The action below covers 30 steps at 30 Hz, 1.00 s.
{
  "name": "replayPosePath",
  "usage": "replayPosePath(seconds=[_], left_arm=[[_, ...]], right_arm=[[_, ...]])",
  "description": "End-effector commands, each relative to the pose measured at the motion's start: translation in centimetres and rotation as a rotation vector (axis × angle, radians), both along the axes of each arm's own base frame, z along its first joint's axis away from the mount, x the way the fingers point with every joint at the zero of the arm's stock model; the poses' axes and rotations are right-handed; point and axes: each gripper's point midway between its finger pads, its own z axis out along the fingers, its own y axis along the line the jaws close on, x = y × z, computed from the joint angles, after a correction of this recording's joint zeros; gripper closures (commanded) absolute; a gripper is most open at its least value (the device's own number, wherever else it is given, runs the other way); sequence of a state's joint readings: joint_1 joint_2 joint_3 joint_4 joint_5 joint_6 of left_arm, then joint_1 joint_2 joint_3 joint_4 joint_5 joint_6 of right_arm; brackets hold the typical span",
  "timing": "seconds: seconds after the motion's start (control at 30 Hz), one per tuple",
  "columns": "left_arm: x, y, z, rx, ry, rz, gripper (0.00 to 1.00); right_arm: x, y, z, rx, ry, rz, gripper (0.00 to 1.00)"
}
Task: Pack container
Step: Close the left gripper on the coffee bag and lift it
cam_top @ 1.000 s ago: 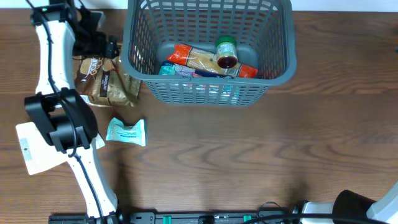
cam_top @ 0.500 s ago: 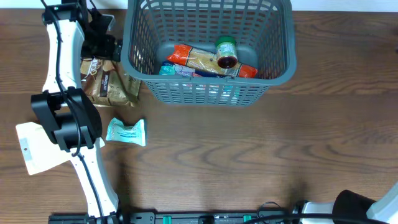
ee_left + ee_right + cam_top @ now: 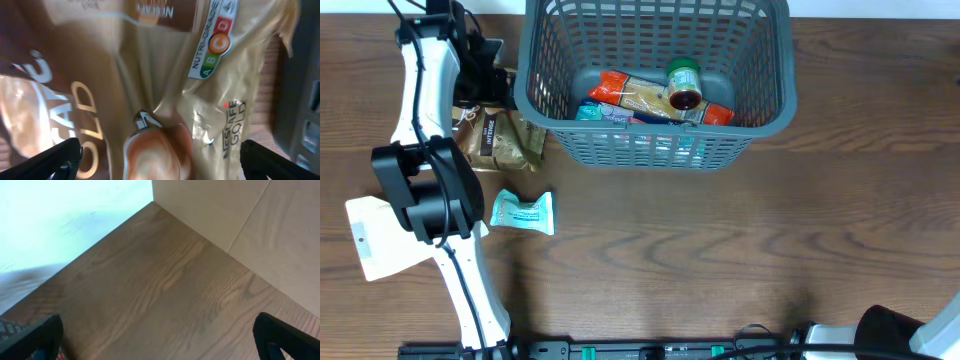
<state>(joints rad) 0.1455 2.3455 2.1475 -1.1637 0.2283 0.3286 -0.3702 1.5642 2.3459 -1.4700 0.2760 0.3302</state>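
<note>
My left gripper lowers to the creased middle of the coffee packet (image 3: 502, 114) (image 3: 159, 119) next and closes.
The container, a large dark grey lattice basket (image 3: 760, 110), stands at the back of the table. It holds an orange-red packet (image 3: 640, 95), a green-lidded jar (image 3: 683, 80) and a teal packet (image 3: 605, 113). A gold-brown coffee packet (image 3: 495, 140) lies left of the basket. My left gripper (image 3: 488, 80) hangs over the packet's far end, close to the basket wall. In the left wrist view the coffee packet (image 3: 150, 85) fills the frame between my open left fingers (image 3: 160, 160). My right gripper (image 3: 160, 335) is open over bare wood and is empty.
A small teal sachet (image 3: 523, 212) lies on the table in front of the coffee packet. The basket wall (image 3: 305, 75) is just right of the left gripper. The left arm's base sits at the front edge, left of centre. A pale wall (image 3: 75, 210) borders the table in the right wrist view.
My left arm has swung a little to the right, toward the basket, bringing the gripper over the far end of the coffee packet. The packets and basket have not moved.
</note>
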Motion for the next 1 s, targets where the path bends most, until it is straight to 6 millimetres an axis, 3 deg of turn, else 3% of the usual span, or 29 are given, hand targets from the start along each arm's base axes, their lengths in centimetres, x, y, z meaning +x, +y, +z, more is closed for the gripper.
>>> replayPosePath(seconds=[0.0,0.2,0.43,0.47,0.57,0.63,0.7,0.97], left_arm=[[-0.8,0.3,-2.2,0.004,0.051,0.023,0.02],[-1.9,0.7,-5.1,0.029,0.090,0.061,0.02],[-4.4,0.3,-8.4,0.020,0.169,0.058,0.03],[-4.8,0.2,-8.7,0.018,0.180,0.059,0.09],[-5.6,0.1,-9.4,0.015,0.203,0.057,0.48],[-5.9,0.1,-9.7,0.014,0.213,0.057,0.62],[-6.1,0.0,-9.9,0.014,0.218,0.057,0.92],[-6.0,0.1,-9.6,0.014,0.210,0.059,0.94]], right_arm=[[0.0,-0.3,-0.2,0.010,-0.002,-0.017,0.01],[0.0,-0.3,-0.2,0.010,-0.002,-0.016,0.01],[0.0,-0.3,-0.2,0.010,-0.002,-0.016,0.01],[0.0,-0.3,-0.2,0.010,-0.002,-0.017,0.01],[0.0,-0.3,-0.2,0.010,-0.002,-0.016,0.01],[0.0,-0.3,-0.2,0.010,-0.002,-0.016,0.01],[0.0,-0.3,-0.2,0.010,-0.002,-0.017,0.01],[0.0,-0.3,-0.2,0.010,-0.002,-0.016,0.01]])
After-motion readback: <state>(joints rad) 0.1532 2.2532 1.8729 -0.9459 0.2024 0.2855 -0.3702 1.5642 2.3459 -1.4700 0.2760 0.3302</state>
